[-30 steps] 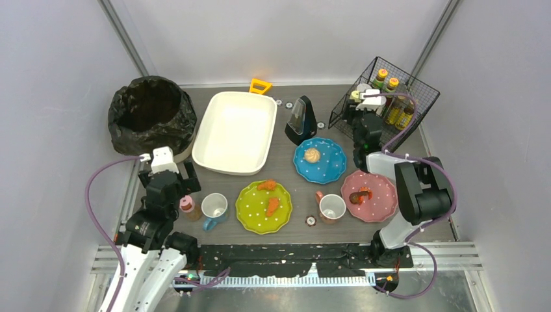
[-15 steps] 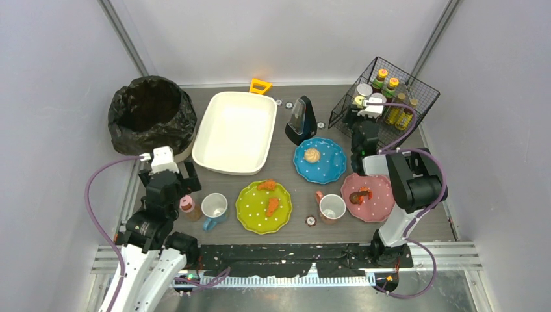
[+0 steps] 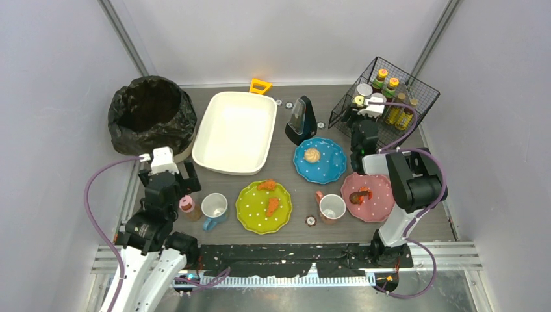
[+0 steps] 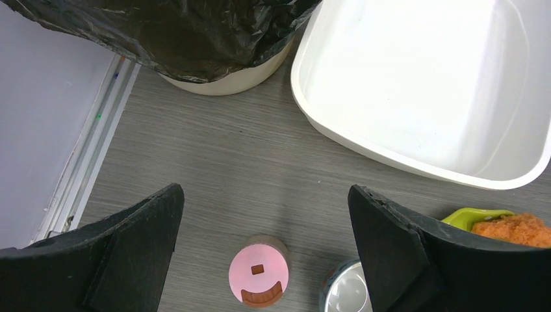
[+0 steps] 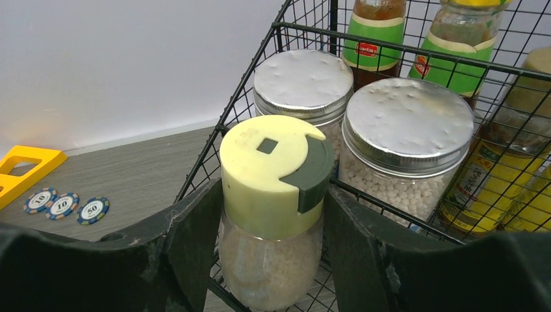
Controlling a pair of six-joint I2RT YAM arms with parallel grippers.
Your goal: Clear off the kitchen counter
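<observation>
My left gripper is open above the shaker's pink lid, and the lid lies back toward my base. It needs to lower its fingers backward around the lid next and close.
The kitchen counter is a dark wood-grain tabletop. My right gripper is starting to open around a clear spice shaker with a pale yellow-green lid. The shaker is at the near left corner of the black wire basket, beside two metal-lidded jars. My left gripper is open and empty. It hovers above a pink-lidded shaker that stands on the counter next to a blue mug.
A black-bagged bin and a white tub stand at the back left. Green, blue and pink plates hold food. A white mug and a black metronome-like object stand mid-counter. Several bottles fill the basket.
My right gripper has lowered the yellow-lidded shaker a little into the basket and has started to open. The left arm has barely moved.
</observation>
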